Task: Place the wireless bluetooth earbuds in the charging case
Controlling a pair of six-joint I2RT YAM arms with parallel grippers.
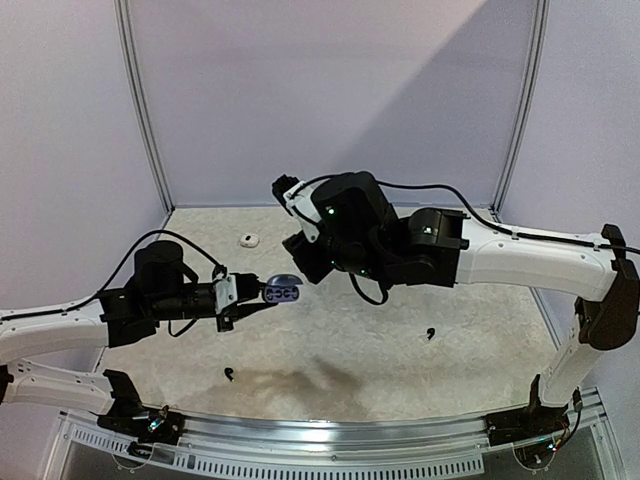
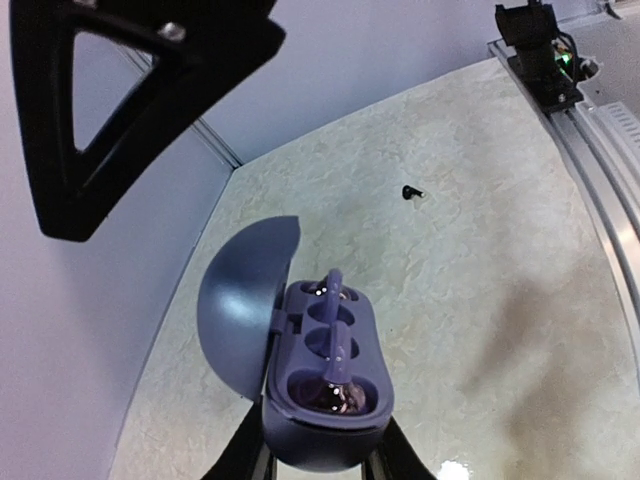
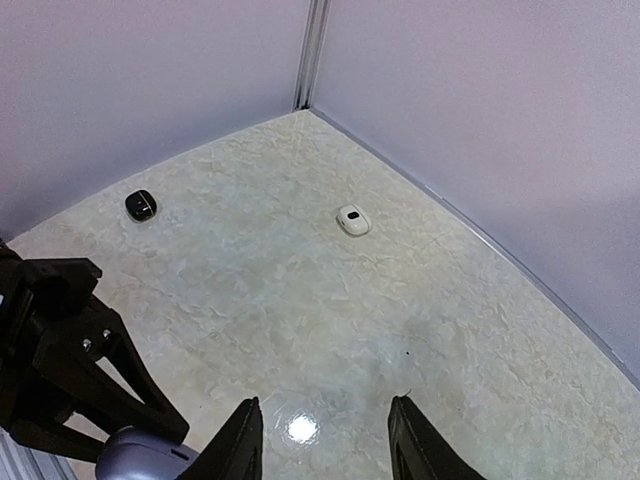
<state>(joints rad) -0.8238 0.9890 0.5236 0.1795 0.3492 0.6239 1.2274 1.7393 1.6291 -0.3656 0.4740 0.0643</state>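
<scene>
Next, the left gripper takes the charging case (image 1: 282, 290) down, away from my right gripper, to the tabletop near the white case, then releases it. Both wells hold earbuds.
The charging case (image 2: 335, 420) is blue-purple, with its lid (image 2: 243, 308) swung open to the left. My left gripper (image 2: 320, 458) is shut on its lower body and holds it above the table. Two stemmed earbuds, tinted like the case, sit in its wells, one at the far end (image 2: 333, 286) and one at the near end (image 2: 338, 384). From above, the case (image 1: 282, 290) hangs just below and left of my right gripper (image 1: 306, 260). In the right wrist view that gripper (image 3: 325, 445) is open with only bare table between its fingers. Loose black earbuds lie on the table (image 1: 430, 334) (image 1: 229, 375).
A white case (image 3: 351, 220) and a black case (image 3: 141, 205) lie shut toward the far corner. Grey walls enclose the table on three sides. A metal rail (image 1: 330, 440) runs along the near edge between the arm bases.
</scene>
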